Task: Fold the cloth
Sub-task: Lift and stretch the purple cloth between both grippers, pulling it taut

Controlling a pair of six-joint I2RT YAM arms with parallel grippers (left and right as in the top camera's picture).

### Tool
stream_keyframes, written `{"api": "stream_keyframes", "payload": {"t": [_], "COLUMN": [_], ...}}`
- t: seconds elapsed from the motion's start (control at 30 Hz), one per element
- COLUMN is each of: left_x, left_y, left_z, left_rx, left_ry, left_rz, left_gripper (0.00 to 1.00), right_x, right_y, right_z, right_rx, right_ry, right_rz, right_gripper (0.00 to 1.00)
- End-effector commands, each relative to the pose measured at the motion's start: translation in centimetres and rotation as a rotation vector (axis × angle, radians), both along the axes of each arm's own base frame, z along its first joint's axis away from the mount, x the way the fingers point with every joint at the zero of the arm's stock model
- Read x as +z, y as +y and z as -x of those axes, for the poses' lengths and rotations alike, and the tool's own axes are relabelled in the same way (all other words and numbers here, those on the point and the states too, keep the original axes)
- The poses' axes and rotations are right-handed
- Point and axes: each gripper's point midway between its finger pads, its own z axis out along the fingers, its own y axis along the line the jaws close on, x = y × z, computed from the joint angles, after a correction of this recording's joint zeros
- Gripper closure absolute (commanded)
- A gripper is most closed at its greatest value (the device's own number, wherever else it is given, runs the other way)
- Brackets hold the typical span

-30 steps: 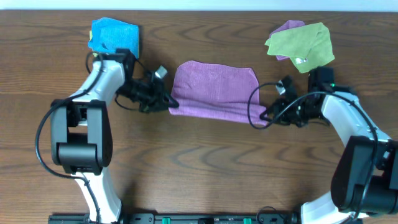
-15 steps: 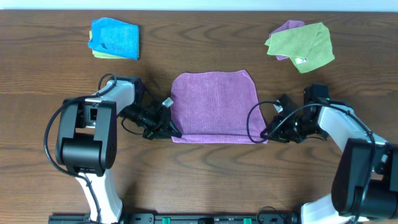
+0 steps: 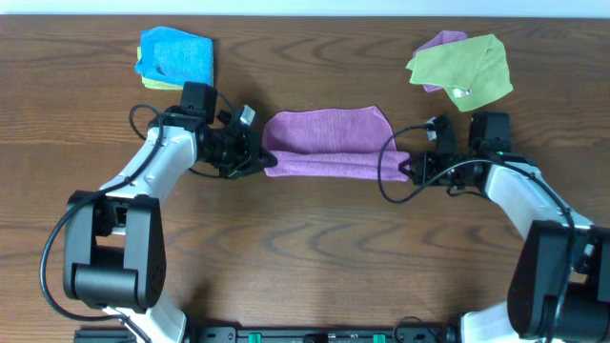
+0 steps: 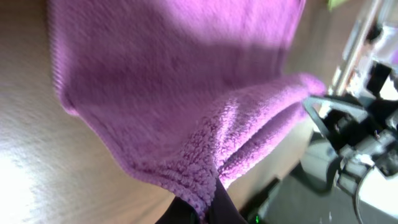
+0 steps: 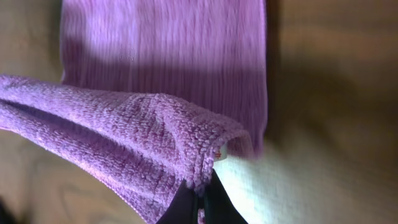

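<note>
My left gripper needs to carry the pinched corner outward next, lower it at the cloth's uncovered far corner and let go, since that spot is outward and below.
A purple cloth lies at the table's middle, its near edge lifted and carried over the rest. My left gripper is shut on the cloth's left near corner. My right gripper is shut on the right near corner. In the left wrist view the cloth hangs from the pinched corner at the bottom edge, with the fingertips closed on it. In the right wrist view the cloth folds over itself, its corner pinched between the dark fingertips.
A folded blue cloth on a yellow-green one lies at the far left. A green cloth over a purple one lies at the far right. The wooden table is brown.
Both grippers pulled the cloth's near edge toward the front, spreading it flat, then carried that edge back away from the front over the cloth.
</note>
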Motion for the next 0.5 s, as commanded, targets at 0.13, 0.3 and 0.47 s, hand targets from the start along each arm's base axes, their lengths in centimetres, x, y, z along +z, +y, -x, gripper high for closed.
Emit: {"api": "stream_keyframes", "payload": {"t": [0.13,0.3,0.47], "left_x": [-1.3,-0.4,0.0], "left_y": [1.8,2.5,3.0], "left_z": [-3.5,-6.8,-9.0], "left_rx": [0.188,0.281,0.341], "left_ry": [-0.038,-0.148,-0.224], "left_rz": [-0.160,-0.177,-0.188], "left_gripper": [0.94,0.94,0.94], "right_x": [1.0,1.6,1.6], "right_y": [-0.4,-0.8,-0.9], "right_z": [-3.5,-5.8,-7.4], "right_rx": [-0.119,-0.174,-0.198], "right_ry": [-0.110,-0.185,-0.217], "right_rz": [0.110,0.114,0.101], "right_gripper": [0.99,0.99,0.99]}}
